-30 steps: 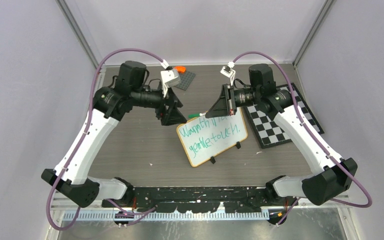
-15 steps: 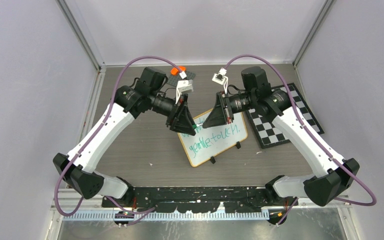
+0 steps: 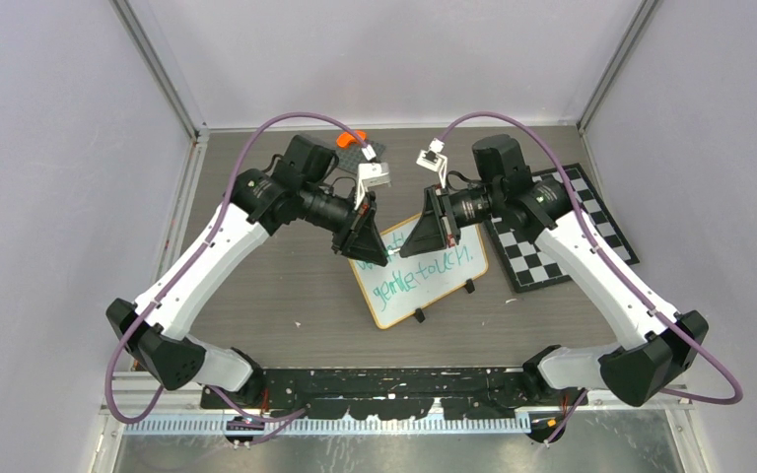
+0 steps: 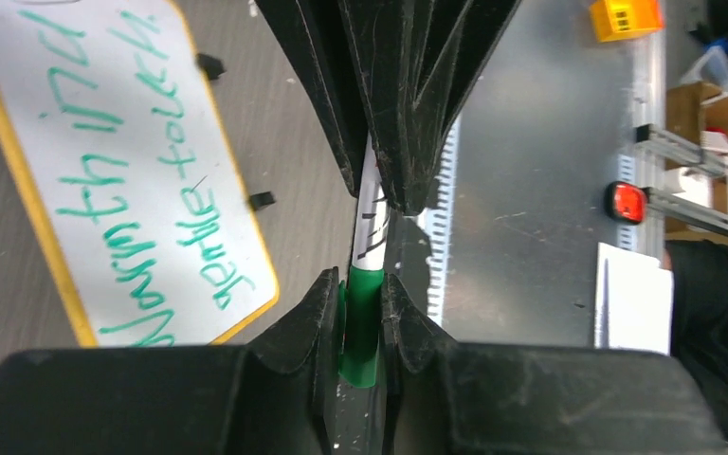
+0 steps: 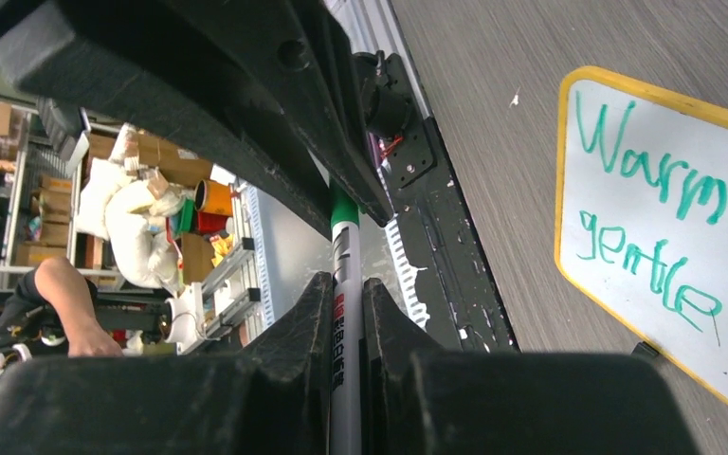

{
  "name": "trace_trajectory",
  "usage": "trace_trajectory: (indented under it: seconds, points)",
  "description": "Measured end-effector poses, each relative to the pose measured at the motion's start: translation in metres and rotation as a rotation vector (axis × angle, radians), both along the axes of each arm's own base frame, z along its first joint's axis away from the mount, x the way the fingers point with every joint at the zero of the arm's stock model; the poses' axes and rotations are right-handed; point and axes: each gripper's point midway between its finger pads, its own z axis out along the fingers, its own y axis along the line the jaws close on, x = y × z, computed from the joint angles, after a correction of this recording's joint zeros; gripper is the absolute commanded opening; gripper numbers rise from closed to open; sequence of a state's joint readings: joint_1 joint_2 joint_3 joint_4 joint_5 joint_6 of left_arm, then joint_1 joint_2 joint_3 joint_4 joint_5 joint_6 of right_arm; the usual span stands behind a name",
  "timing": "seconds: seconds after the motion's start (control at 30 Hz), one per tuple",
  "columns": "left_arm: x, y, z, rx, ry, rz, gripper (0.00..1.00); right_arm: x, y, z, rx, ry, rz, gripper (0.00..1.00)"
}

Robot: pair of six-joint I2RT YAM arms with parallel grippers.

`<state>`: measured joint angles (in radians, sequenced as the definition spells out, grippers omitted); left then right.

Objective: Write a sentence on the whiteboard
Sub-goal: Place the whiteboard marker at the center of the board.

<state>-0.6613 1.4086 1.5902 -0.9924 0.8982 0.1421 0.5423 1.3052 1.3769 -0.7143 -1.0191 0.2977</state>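
Note:
The sentence (image 3: pixel 424 266) is written, so the robot should next move its left gripper to the left in the top view and down, to let go of the marker on the bare tabletop.
The whiteboard (image 3: pixel 432 288) lies tilted at mid-table, orange-framed, with the green sentence (image 3: pixel 424 266) in two lines; its upper left is hidden under the grippers. Both grippers meet tip to tip above that corner. My left gripper (image 3: pixel 382 256) is shut on the green cap (image 4: pixel 361 327) of a marker. My right gripper (image 3: pixel 402 250) is shut on the same marker's white barrel (image 5: pixel 345 332). In the left wrist view the lettering (image 4: pixel 104 190) reads "Warmth in a gentle touch". The right wrist view shows the board's left part (image 5: pixel 664 237).
A black-and-white checkerboard (image 3: pixel 552 232) lies right of the whiteboard, under the right arm. An orange piece (image 3: pixel 349 139) sits on a dark grey plate (image 3: pixel 370 150) at the back. The arm bases and a black rail (image 3: pixel 394 379) line the near edge.
My left arm swung right to meet the right gripper, and its jaws closed from wide open onto the green cap. The right gripper shifted slightly left, still holding the marker.

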Motion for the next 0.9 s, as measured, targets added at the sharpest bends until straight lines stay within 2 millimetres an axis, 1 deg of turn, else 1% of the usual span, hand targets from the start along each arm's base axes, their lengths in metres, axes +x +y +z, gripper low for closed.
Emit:
trace_trajectory:
  seconds: [0.07, 0.1, 0.2, 0.23, 0.27, 0.3, 0.33, 0.37, 0.43, 0.47, 0.57, 0.7, 0.83, 0.9]
  points:
    - [0.005, 0.001, -0.006, 0.042, -0.028, 0.034, 0.00, 0.004, 0.001, -0.005, -0.015, 0.018, -0.016, 0.00]
    - [0.008, 0.003, -0.008, 0.063, -0.045, 0.052, 0.00, 0.007, 0.003, -0.008, -0.022, 0.026, -0.023, 0.03]
    - [0.017, 0.007, -0.014, 0.112, -0.092, 0.092, 0.00, 0.015, 0.006, -0.014, -0.035, 0.034, -0.039, 0.31]
    - [0.020, 0.008, -0.015, 0.120, -0.100, 0.100, 0.00, 0.017, 0.006, -0.015, -0.037, 0.037, -0.042, 0.37]
    - [0.022, 0.009, -0.015, 0.124, -0.103, 0.108, 0.00, 0.021, 0.006, -0.015, -0.042, 0.037, -0.053, 0.44]
    - [0.024, 0.009, -0.015, 0.122, -0.105, 0.115, 0.00, 0.028, 0.006, -0.014, -0.047, 0.022, -0.075, 0.52]
    - [0.027, 0.009, -0.013, 0.113, -0.112, 0.123, 0.00, 0.031, 0.005, -0.014, -0.047, 0.022, -0.084, 0.60]
    - [0.032, 0.009, -0.011, 0.105, -0.122, 0.136, 0.00, 0.039, 0.001, -0.011, -0.046, 0.011, -0.109, 0.67]
    - [0.044, 0.016, -0.009, 0.099, -0.130, 0.177, 0.00, 0.050, -0.005, -0.006, -0.039, 0.000, -0.147, 0.76]
    - [0.052, 0.021, -0.009, 0.099, -0.132, 0.204, 0.00, 0.057, -0.010, -0.001, -0.033, -0.012, -0.170, 0.79]
    - [0.076, 0.043, -0.007, 0.104, -0.136, 0.300, 0.00, 0.080, -0.030, 0.007, -0.023, -0.040, -0.256, 0.80]
    - [0.104, 0.078, -0.010, 0.121, -0.133, 0.432, 0.00, 0.106, -0.060, 0.008, -0.025, -0.063, -0.361, 0.80]
    - [0.132, 0.127, -0.032, 0.174, -0.101, 0.576, 0.00, 0.120, -0.090, 0.001, -0.055, -0.077, -0.436, 0.80]
    - [0.141, 0.154, -0.050, 0.213, -0.079, 0.641, 0.00, 0.123, -0.106, -0.004, -0.076, -0.081, -0.471, 0.80]
